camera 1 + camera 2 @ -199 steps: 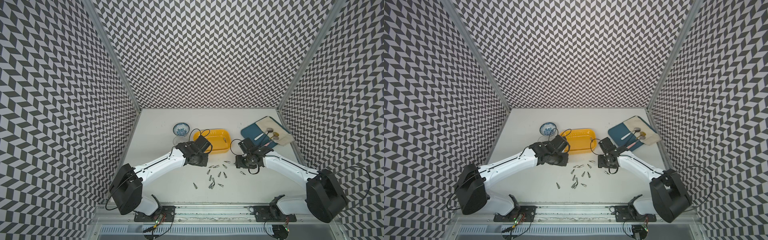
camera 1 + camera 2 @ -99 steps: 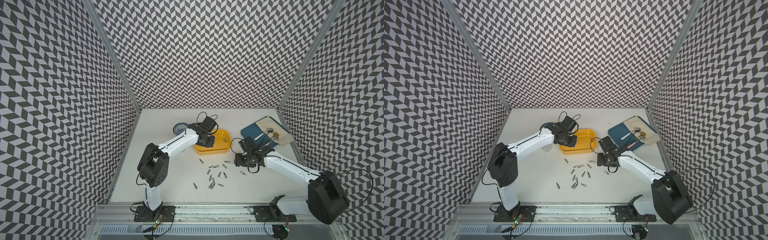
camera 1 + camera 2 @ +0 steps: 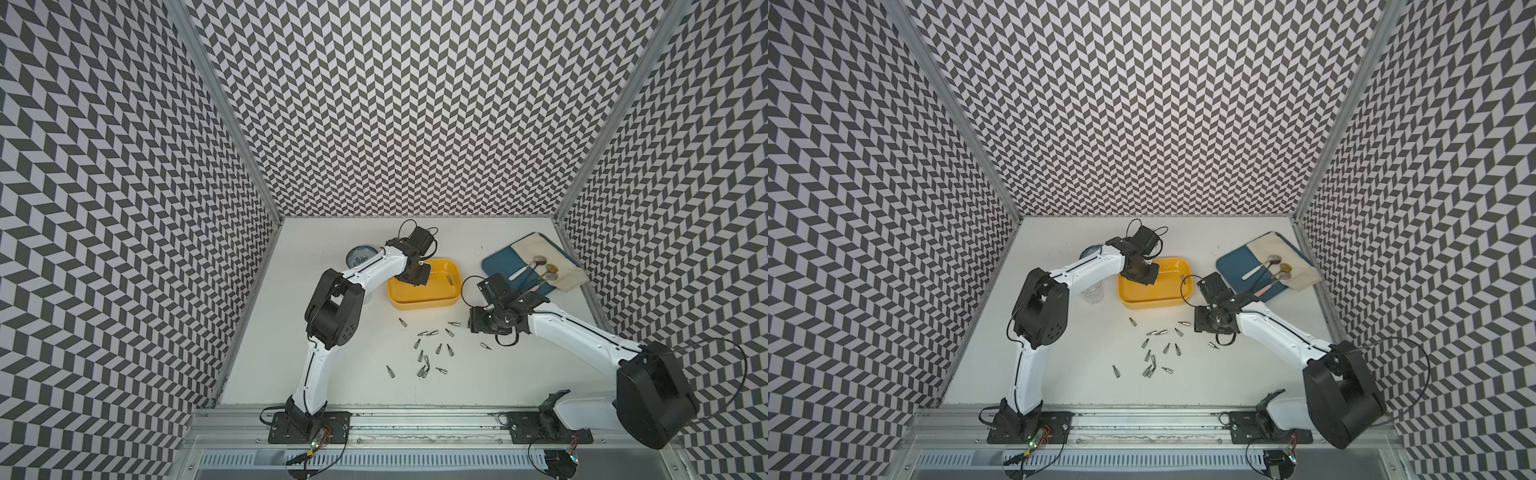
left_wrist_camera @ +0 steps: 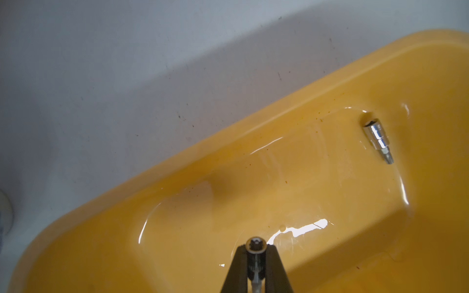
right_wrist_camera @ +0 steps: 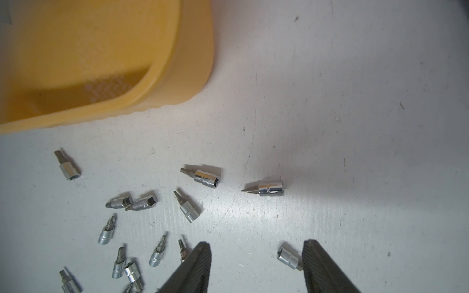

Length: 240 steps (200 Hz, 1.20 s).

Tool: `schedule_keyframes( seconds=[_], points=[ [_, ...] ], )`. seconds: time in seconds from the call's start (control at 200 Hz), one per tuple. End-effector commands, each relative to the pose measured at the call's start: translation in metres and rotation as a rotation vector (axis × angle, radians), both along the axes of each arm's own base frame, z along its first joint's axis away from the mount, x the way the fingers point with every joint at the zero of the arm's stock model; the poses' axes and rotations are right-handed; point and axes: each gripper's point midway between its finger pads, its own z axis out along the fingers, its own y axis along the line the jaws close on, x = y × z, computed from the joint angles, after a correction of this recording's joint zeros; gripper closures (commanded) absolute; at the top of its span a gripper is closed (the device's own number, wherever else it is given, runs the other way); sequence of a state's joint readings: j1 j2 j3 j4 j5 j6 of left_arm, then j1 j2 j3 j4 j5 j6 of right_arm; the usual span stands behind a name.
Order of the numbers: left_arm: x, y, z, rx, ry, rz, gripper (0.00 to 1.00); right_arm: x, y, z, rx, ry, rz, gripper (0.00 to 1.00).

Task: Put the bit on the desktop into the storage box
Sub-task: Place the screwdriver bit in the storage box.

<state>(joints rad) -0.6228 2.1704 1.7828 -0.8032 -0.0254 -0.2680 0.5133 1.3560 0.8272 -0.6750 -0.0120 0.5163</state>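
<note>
My left gripper lowers into the box toward its bottom next and releases the held bit, since the bottom of the box is bare beneath the bit.
The yellow storage box (image 3: 424,300) (image 3: 1154,302) stands at mid-table, with one silver bit (image 3: 449,278) (image 4: 378,138) lying inside. My left gripper (image 3: 415,277) (image 4: 256,250) hangs over the box's left half, shut on a bit (image 4: 255,246) held end-on between its fingers. Several loose bits (image 3: 432,351) (image 3: 1156,353) are scattered on the white desktop in front of the box. My right gripper (image 3: 474,325) (image 5: 255,244) stands open low over the right edge of that scatter. One bit (image 5: 288,256) lies between its fingers, close to one finger (image 5: 314,256).
A flat blue tray (image 3: 498,266) with a cloth and spoons sits at the back right. A small blue-patterned bowl (image 3: 359,255) and a clear glass (image 3: 1092,291) stand left of the box, partly behind my left arm. Patterned walls close three sides.
My left arm has swung from beside the scattered bits back and down over the storage box, still shut. The right arm has barely moved.
</note>
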Motion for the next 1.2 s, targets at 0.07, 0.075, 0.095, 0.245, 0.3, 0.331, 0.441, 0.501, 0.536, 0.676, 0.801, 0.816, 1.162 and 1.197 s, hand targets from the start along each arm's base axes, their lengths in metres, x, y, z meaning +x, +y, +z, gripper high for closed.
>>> schedule_keyframes(
  seconds=[0.07, 0.075, 0.095, 0.245, 0.3, 0.331, 0.441, 0.501, 0.536, 0.676, 0.801, 0.816, 1.162, 1.197],
  points=[
    [0.014, 0.000, -0.007, -0.002, -0.016, -0.006, 1.00, -0.002, 0.000, -0.008, 0.010, 0.014, 0.000, 0.38],
    [0.015, 0.000, -0.007, -0.002, -0.016, -0.006, 1.00, -0.002, 0.000, -0.008, 0.010, 0.014, -0.001, 0.38],
    [0.015, 0.001, -0.007, -0.002, -0.016, -0.006, 1.00, -0.003, 0.000, -0.010, 0.008, 0.019, -0.002, 0.38],
    [0.019, 0.003, -0.015, -0.004, -0.006, -0.003, 1.00, -0.011, -0.002, -0.019, 0.007, 0.047, -0.007, 0.38],
    [0.020, 0.003, -0.019, -0.003, -0.003, -0.001, 1.00, -0.014, -0.004, -0.020, 0.003, 0.051, -0.008, 0.38],
    [0.020, 0.003, -0.021, -0.001, -0.002, -0.002, 1.00, -0.014, -0.006, -0.021, -0.002, 0.051, -0.011, 0.38],
    [0.021, 0.004, -0.026, 0.004, -0.006, -0.001, 1.00, -0.018, -0.009, -0.024, -0.014, 0.061, -0.011, 0.38],
    [0.021, 0.004, -0.028, 0.006, -0.003, -0.003, 1.00, -0.020, -0.009, -0.026, -0.015, 0.066, -0.010, 0.38],
    [0.021, 0.004, -0.030, 0.007, 0.002, -0.005, 1.00, -0.020, -0.010, -0.026, -0.016, 0.066, -0.010, 0.38],
    [0.019, 0.006, -0.038, 0.023, 0.014, -0.006, 1.00, -0.023, -0.010, -0.028, -0.015, 0.072, -0.008, 0.38],
    [0.018, 0.007, -0.041, 0.025, 0.020, -0.008, 1.00, -0.024, -0.009, -0.030, -0.013, 0.083, -0.003, 0.38],
    [0.018, 0.006, -0.041, 0.024, 0.020, -0.009, 1.00, -0.025, -0.009, -0.031, -0.012, 0.086, -0.002, 0.38],
    [0.020, 0.005, -0.027, 0.012, -0.004, -0.012, 0.78, -0.032, -0.009, -0.044, -0.016, 0.129, 0.001, 0.38],
    [0.021, 0.005, -0.023, 0.008, -0.010, -0.012, 0.76, -0.033, -0.009, -0.045, -0.015, 0.132, 0.002, 0.38]
  ],
)
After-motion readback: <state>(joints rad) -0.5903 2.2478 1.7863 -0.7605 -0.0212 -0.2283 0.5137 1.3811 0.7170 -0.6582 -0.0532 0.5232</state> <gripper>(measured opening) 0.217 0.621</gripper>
